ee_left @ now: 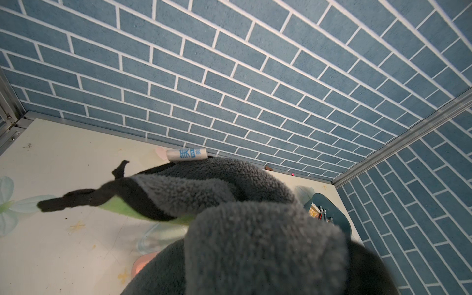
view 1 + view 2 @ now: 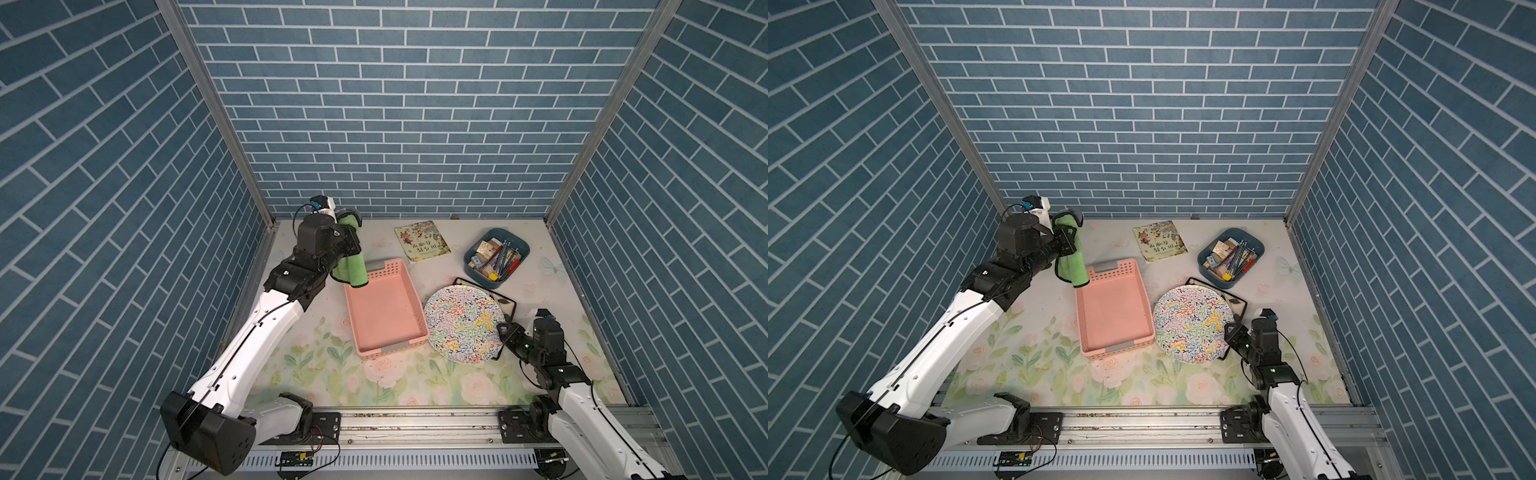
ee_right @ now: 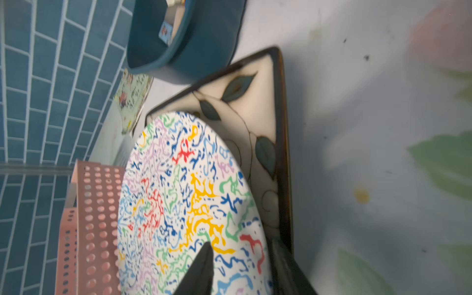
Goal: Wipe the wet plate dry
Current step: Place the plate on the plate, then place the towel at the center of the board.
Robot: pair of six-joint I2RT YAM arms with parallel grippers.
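Note:
Next, my left gripper moves outward past the basket's far end, over the bare tabletop (image 2: 379, 241) beside the picture book, and releases the towel where the table is clear.
The round plate (image 2: 463, 326) (image 2: 1192, 326) (image 3: 184, 194), white with colourful squiggles, lies partly on a square leaf-patterned dish (image 2: 505, 301) (image 3: 265, 102) at the right of the table. My right gripper (image 2: 503, 336) (image 2: 1229, 332) (image 3: 241, 245) is open at the plate's near right edge. One finger is over the plate's face and the other is outside its rim. My left gripper (image 2: 347, 239) (image 2: 1069, 243) is raised at the back left, shut on a green and grey towel (image 2: 355, 266) (image 2: 1075, 268) (image 1: 255, 229). The towel hangs over the basket's far corner and hides the left jaws in the wrist view.
A pink perforated basket (image 2: 392, 347) (image 2: 1115, 349) (image 3: 94, 217) stands just left of the plate. A blue bin (image 2: 484, 282) (image 2: 1219, 282) of small items and a picture book (image 2: 422, 241) (image 2: 1158, 241) lie at the back. Brick-patterned walls enclose three sides.

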